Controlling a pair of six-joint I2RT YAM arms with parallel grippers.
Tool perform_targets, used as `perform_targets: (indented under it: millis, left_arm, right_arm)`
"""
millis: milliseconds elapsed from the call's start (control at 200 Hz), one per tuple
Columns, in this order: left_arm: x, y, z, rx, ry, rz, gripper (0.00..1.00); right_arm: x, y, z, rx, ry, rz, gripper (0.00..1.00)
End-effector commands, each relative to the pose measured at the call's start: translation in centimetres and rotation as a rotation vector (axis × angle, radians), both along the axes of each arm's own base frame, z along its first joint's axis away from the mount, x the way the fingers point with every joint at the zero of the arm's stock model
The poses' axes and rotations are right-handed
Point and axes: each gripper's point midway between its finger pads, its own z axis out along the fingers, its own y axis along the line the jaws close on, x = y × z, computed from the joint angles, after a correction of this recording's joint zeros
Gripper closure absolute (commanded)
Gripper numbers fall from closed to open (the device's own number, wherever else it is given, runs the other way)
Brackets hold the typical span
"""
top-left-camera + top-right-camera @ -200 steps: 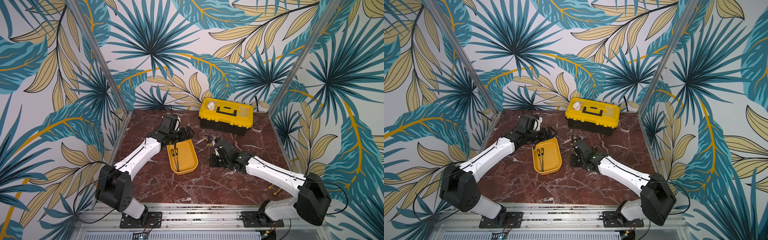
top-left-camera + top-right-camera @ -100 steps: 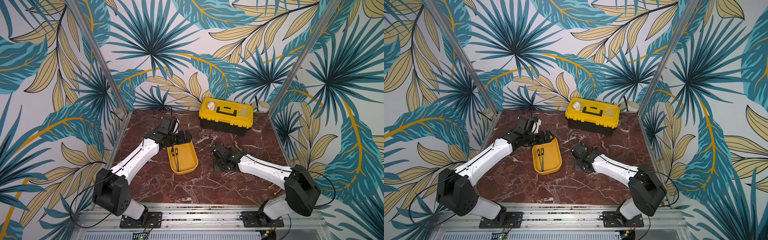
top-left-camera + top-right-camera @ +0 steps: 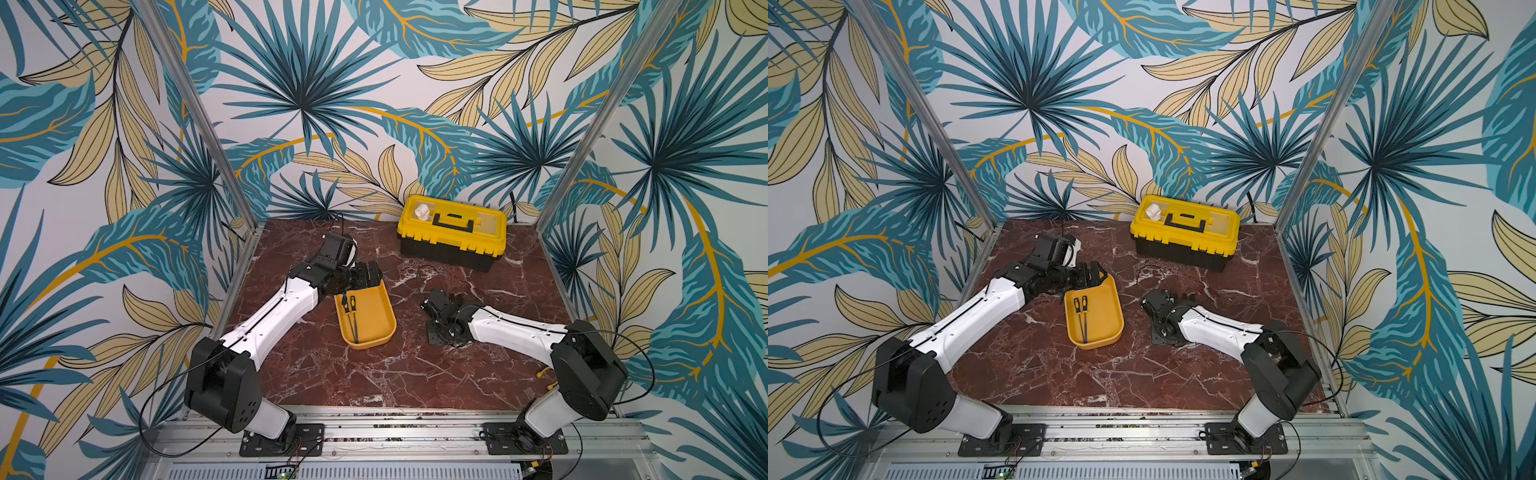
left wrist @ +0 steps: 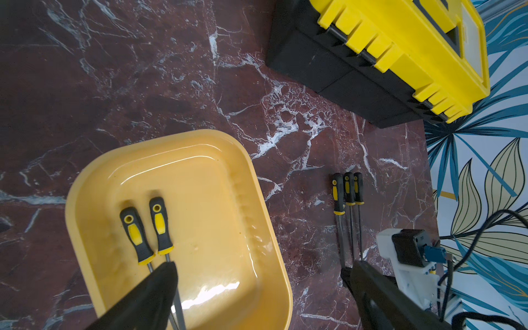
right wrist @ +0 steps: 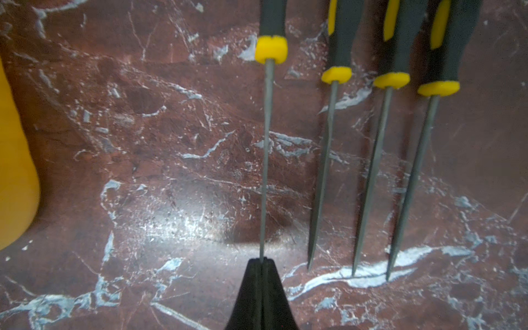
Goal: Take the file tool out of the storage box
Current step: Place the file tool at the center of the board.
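The open piece of bare marble beside the parallel file tools is just below. My right gripper will next lower the held file tool onto it and let go.
The storage box (image 3: pixel 384 320) (image 3: pixel 1113 316) (image 4: pixel 228 177), a shallow yellow tray, lies mid-table. Two file tools (image 3: pixel 352 318) (image 3: pixel 1082 318) (image 4: pixel 160 225) with black-and-yellow handles lie side by side in it. My left gripper (image 3: pixel 368 276) (image 3: pixel 1092 274) (image 4: pixel 263 268) hangs open over the tray's far end, one finger (image 4: pixel 160 283) above the file blades, the other outside the rim. In the right wrist view my right gripper (image 5: pixel 261 261) is shut on the tip of another file tool (image 5: pixel 267 143), held low over the table to the right of the tray.
Three more files (image 5: pixel 377 171) (image 4: pixel 347 194) lie parallel on the marble beside the held one. A black toolbox with a yellow lid (image 3: pixel 453 232) (image 3: pixel 1185 232) (image 4: pixel 385 57) stands at the back right. Patterned walls close in three sides.
The left gripper has stayed over the tray's far end. The right arm's elbow has swung inward while its gripper came down beside the tray.
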Motion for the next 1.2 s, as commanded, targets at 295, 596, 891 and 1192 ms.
perform_targets:
  millis: [295,596,891,1192]
  left_arm:
    - [-0.5,1.1,-0.5,0.043,0.001,0.025,0.00]
    - [-0.4,1.2,-0.8,0.048,0.008,0.032,0.00]
    - [-0.2,1.6,-1.4,0.073,0.021,0.049,0.00]
    - [-0.2,1.5,-1.8,0.074,0.030,0.049,0.00]
  right_arm:
    - [-0.6,-1.1,-2.2,-0.055,0.044,-0.015,1.00]
    - [-0.7,-1.1,-3.1,-0.057,0.056,-0.022,1.00]
    - [-0.7,-1.1,-3.6,-0.053,0.061,-0.027,1.00]
    - [-0.7,-1.2,-3.8,-0.061,0.060,-0.030,0.91]
